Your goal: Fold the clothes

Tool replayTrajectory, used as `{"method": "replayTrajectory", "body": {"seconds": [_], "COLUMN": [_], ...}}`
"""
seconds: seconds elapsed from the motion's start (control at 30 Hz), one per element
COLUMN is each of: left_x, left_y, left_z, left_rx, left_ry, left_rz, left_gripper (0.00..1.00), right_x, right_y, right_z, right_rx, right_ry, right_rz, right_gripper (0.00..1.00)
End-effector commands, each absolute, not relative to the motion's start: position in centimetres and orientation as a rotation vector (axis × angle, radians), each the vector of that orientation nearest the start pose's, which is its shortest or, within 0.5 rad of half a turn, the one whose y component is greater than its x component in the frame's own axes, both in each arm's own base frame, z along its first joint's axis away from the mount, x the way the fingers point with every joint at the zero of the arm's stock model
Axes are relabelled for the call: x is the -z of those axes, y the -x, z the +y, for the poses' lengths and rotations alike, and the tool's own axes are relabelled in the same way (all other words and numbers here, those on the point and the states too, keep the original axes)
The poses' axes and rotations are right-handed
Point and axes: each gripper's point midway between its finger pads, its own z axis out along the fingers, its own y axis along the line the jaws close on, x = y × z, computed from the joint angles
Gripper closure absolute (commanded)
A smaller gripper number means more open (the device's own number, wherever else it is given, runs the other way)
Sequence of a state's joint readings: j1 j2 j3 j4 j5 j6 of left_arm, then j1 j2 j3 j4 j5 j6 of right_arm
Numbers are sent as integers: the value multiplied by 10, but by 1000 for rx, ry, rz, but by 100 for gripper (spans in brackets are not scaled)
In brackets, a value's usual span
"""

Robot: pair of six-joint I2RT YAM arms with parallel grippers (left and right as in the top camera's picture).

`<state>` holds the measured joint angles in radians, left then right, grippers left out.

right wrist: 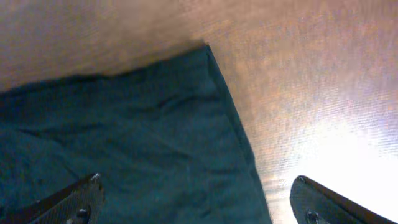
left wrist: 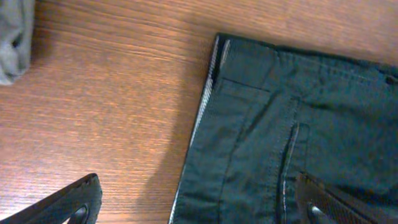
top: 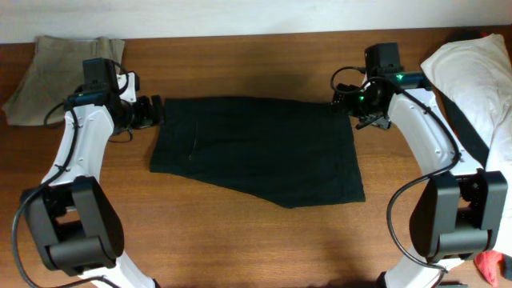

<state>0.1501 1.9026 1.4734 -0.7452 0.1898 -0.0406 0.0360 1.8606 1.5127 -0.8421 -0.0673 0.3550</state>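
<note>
The seamed side edge of the black garment runs between my left gripper's open fingers. I need to lower them onto it next, well short of the garment's far corner, and close.
A large black garment (top: 256, 148) lies spread flat in the middle of the table. My left gripper (top: 148, 112) is open above its left side edge; in the left wrist view (left wrist: 199, 205) the fingers straddle the garment's seamed edge (left wrist: 273, 130). My right gripper (top: 360, 108) is open at the far right corner; in the right wrist view (right wrist: 196, 202) the fingers straddle the black cloth's edge (right wrist: 143, 137). A khaki-beige garment (top: 56, 72) lies at the far left. A white garment (top: 476, 76) lies at the far right. A bit of red cloth (top: 494, 262) shows at the bottom right.
The wooden table (top: 240, 240) shows bare in front of the black garment. A grey-beige fold of cloth (left wrist: 13, 37) sits at the top left of the left wrist view. A dark strap (top: 466, 128) lies across the white garment.
</note>
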Motion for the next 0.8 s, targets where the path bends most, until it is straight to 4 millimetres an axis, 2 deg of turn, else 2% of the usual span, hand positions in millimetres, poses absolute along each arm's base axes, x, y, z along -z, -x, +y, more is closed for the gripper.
{"method": "replayTrajectory", "body": {"seconds": [0.0,0.1,0.13,0.2,0.33,0.4,0.47,0.57,0.67,0.77], "left_x": [-49,-20,-9,-2,-2,-7,-6,-8,2,25], "left_y": [-439,-436,-434,-434,-433,-432,-430,-426,-423,-414], "left_z": [16,10,12,19,31,26,23,3,-5,-13], "left_rx": [392,455,463,467,506,609,623,728,741,779], "left_ry": [109,35,48,67,111,128,124,56,43,50], "left_rz": [2807,2853,2873,2879,2864,2840,2846,2839,2866,2926], "left_gripper": [1,1,1,1,1,1,1,1,1,1], "right_x": [-129,-133,-135,-135,-135,-135,-135,-135,-135,-135], "right_y": [-448,-454,-456,-454,-450,-449,-449,-449,-449,-449], "right_z": [-6,-35,-52,-69,-91,-96,-97,-96,-97,-96], "right_rx": [-128,-106,-91,-79,-63,-59,-59,-59,-59,-59], "right_ry": [-388,-463,-509,-557,-619,-635,-635,-635,-635,-635], "right_rz": [2672,2624,2600,2586,2572,2568,2568,2569,2568,2568], "right_gripper": [1,1,1,1,1,1,1,1,1,1]}}
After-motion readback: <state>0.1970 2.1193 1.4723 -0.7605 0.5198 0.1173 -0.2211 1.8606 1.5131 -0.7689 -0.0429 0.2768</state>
